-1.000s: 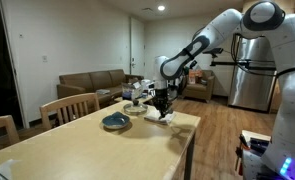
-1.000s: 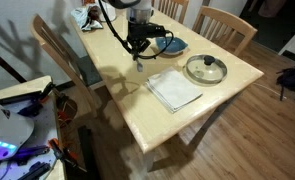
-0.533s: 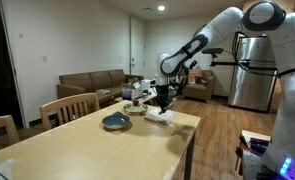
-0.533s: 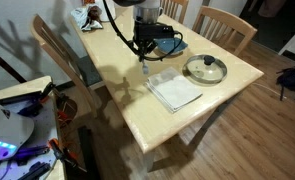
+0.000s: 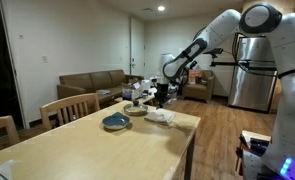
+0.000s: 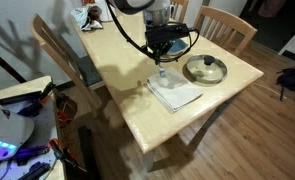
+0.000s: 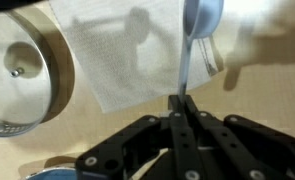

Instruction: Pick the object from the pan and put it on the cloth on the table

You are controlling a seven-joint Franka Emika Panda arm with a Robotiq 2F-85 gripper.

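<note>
The gripper moves down and toward the lid next, lays the spoon (image 7: 199, 22) onto the whitish cloth (image 7: 135, 60) and releases the handle, since the spoon hangs clear of its shadow.
My gripper (image 7: 182, 102) is shut on the thin handle of a blue-grey spoon (image 7: 199, 22). The spoon hangs below the gripper (image 6: 162, 60) over the near edge of the whitish cloth (image 6: 175, 90), not touching it as far as I can tell. In the wrist view the spoon's bowl lies over the cloth's edge (image 7: 127, 50). The blue-grey pan (image 6: 175, 44) sits behind the gripper, partly hidden by it. In an exterior view the pan (image 5: 115, 121) is to the left of the cloth (image 5: 160, 116), with the gripper (image 5: 165, 99) above the cloth.
A round pot lid with a knob (image 6: 205, 68) lies next to the cloth, and it also shows in the wrist view (image 7: 22, 70). Wooden chairs (image 6: 224, 22) stand around the table. Small items (image 6: 87, 15) sit at the far end. The table edge (image 6: 202, 115) is close to the cloth.
The gripper has carried the spoon from above the bare table toward the cloth and now hangs it over the cloth's edge. Pan, lid and cloth have not moved.
</note>
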